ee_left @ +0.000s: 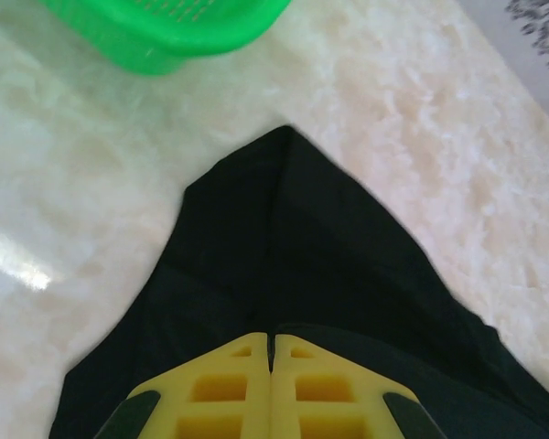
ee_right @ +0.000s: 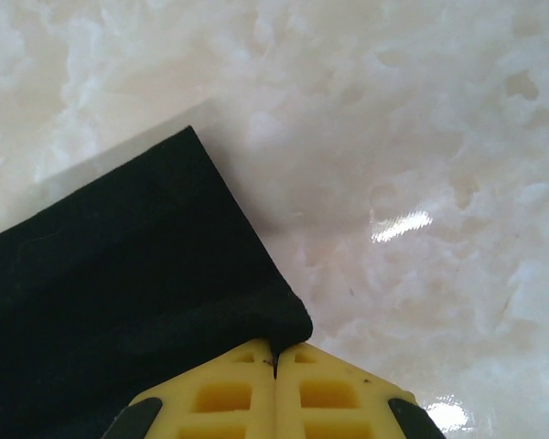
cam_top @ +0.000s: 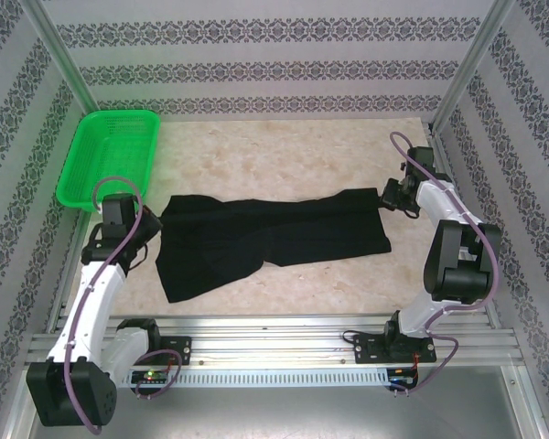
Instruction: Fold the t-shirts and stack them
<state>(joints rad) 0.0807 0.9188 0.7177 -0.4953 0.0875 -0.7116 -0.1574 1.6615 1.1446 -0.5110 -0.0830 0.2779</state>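
My left gripper will pull the pinched edge back onto the middle of the shirt's wide end [cam_top: 172,251], which lies back from it, and release, widening the narrow fold.
A black t-shirt [cam_top: 265,236] lies stretched across the marble table, partly folded lengthwise, wider and bunched at its left end. My left gripper [cam_top: 151,219] is shut on the shirt's left edge; in the left wrist view the yellow fingers [ee_left: 221,389] pinch the black cloth [ee_left: 293,247], which spreads ahead to a pointed corner. My right gripper [cam_top: 389,194] is shut on the shirt's right end; in the right wrist view a corner of the fabric [ee_right: 137,274] is caught between the closed yellow fingertips [ee_right: 274,352]. No logo or tag shows.
A green mesh basket [cam_top: 110,157] stands at the back left, just behind the left gripper, its rim visible in the left wrist view [ee_left: 165,27]. Patterned walls and metal posts enclose the table [cam_top: 284,160]. An aluminium rail runs along the near edge.
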